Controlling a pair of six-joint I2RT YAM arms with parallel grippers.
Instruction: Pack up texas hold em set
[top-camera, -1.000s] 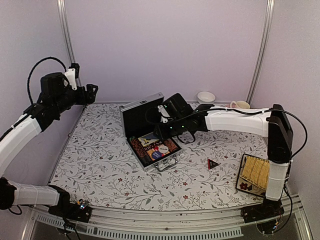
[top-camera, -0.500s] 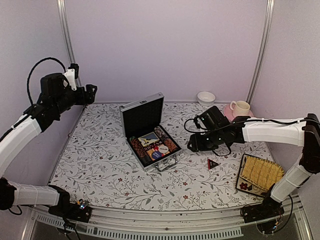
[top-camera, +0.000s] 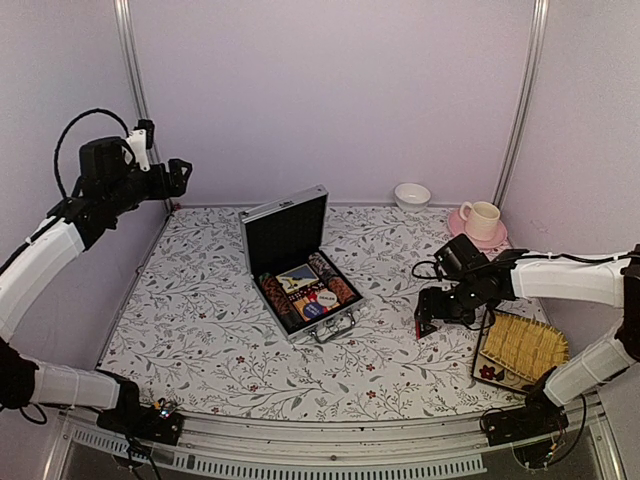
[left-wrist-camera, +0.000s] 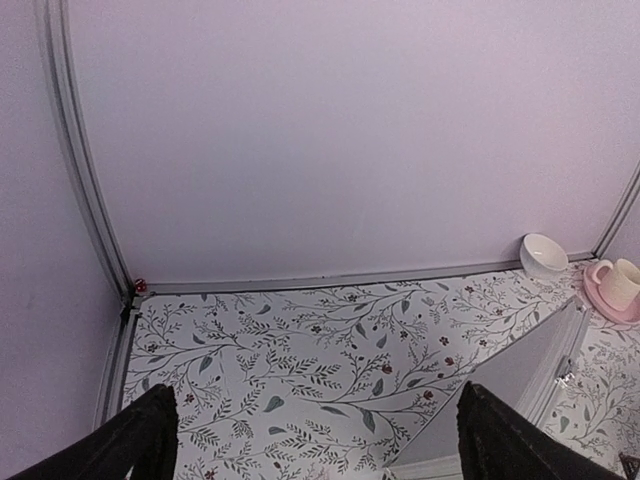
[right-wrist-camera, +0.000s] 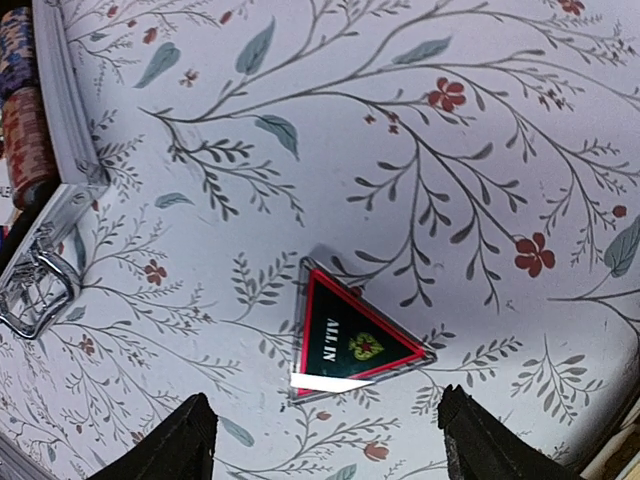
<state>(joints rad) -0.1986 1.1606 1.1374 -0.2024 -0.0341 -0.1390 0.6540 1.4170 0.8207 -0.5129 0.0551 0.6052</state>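
I should lower the open fingers of my right gripper around the lettered edge and opposite corner of the marker (top-camera: 424, 328) (right-wrist-camera: 352, 338) next. The marker lies flat below, and both fit between the fingers.
The silver briefcase (top-camera: 300, 275) lies open mid-table, its lid (top-camera: 286, 228) upright, with chip stacks and cards (top-camera: 308, 290) in the black tray. The black-red triangular marker (right-wrist-camera: 352, 338), printed "ALL IN", lies flat on the floral cloth to the right of the case. My right gripper (top-camera: 429, 321) hangs low over it and hides most of it from above. In the right wrist view the right gripper (right-wrist-camera: 325, 418) is open, its fingers on either side of the marker's near edge without touching it. My left gripper (top-camera: 180, 171) is open and empty, high at the far left.
A yellow woven tray (top-camera: 522, 346) sits at the right front, close to the right arm. A pink cup and saucer (top-camera: 482, 218) and a white bowl (top-camera: 411, 193) stand by the back wall. The case's metal handle (right-wrist-camera: 33, 290) juts toward the marker.
My right arm swung away from the briefcase, rightward and down over the triangular marker, and its jaws opened wide. The left arm lifted very slightly.
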